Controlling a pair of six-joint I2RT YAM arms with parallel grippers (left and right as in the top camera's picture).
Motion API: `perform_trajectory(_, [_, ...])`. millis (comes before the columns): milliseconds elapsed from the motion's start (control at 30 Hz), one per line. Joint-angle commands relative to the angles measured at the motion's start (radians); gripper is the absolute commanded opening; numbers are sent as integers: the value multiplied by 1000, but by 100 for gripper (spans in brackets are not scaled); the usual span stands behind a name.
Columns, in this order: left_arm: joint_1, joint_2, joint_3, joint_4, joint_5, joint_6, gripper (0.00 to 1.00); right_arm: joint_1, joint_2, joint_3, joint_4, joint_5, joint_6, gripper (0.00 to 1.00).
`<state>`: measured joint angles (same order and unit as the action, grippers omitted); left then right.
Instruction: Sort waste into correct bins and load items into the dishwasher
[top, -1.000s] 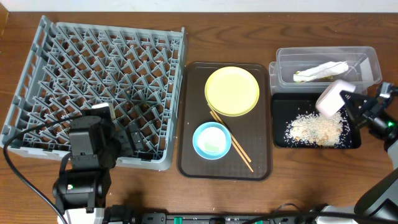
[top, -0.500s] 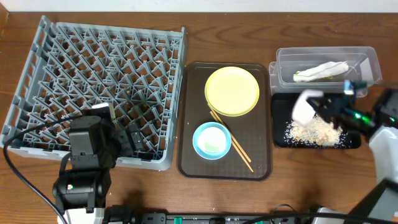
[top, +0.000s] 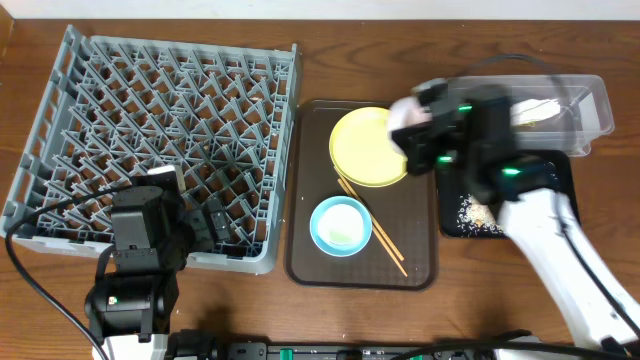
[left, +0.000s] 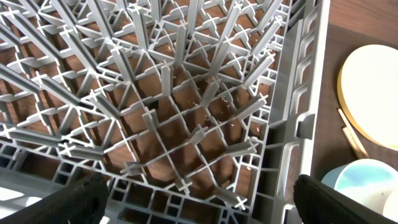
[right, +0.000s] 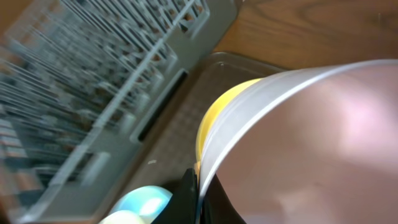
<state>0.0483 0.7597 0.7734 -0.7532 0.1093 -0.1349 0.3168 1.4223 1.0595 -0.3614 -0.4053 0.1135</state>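
Note:
The round yellow plate (top: 362, 150) (right: 214, 113) lies empty, so my right gripper should next go left in the overhead view and down over it, and let go of the bowl's rim.
My right gripper (top: 428, 128) is shut on the rim of a white bowl (top: 405, 112), which hangs over the right edge of the round yellow plate (top: 362, 150). In the right wrist view the white bowl (right: 311, 143) fills the right side, its rim pinched between my right gripper (right: 198, 186) jaws. My left gripper (left: 199, 208) stands open and holds nothing, above the near right corner of the grey dish rack (top: 160, 130). A light blue bowl (top: 340, 225) sits on the brown tray (top: 310, 262). Rice scraps (top: 470, 210) lie in the black tray (top: 452, 228).
Wooden chopsticks (top: 385, 242) lie aslant on the brown tray between plate and blue bowl. The clear tub (top: 592, 105) stands at the back right with a blurred white napkin (top: 538, 108) inside. My right arm reaches across the black tray.
My right arm has swung left from above the black tray, carrying the white bowl to the yellow plate's edge. The left arm has not moved.

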Motion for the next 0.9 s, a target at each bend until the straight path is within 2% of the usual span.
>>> perform_trajectory(0, [-6, 10, 19, -2, 10, -9, 98, 100, 101, 10, 48, 227, -124, 1])
perform_trajectory(333, [-6, 45, 18, -2, 10, -9, 98, 212, 356, 10, 145, 294, -148, 4])
perform_trajectory(400, [-6, 47, 18, -2, 10, -9, 98, 214, 360, 10, 140, 293, -144, 10])
perform_trajectory(500, [-6, 48, 18, -2, 10, -9, 98, 214, 342, 16, 124, 291, -137, 33])
perform_trajectory(533, [-6, 48, 18, -2, 10, -9, 98, 214, 315, 35, 79, 277, -137, 49])
perform_trajectory(567, [-6, 48, 18, -2, 10, -9, 98, 214, 299, 48, 52, 263, -137, 53])
perform_trajectory(800, [-6, 48, 18, -2, 10, -9, 98, 214, 161, 128, -163, 97, -136, 59])
perform_trajectory(867, [-6, 48, 18, -2, 10, -9, 98, 215, 145, 128, -225, 37, -125, 58])
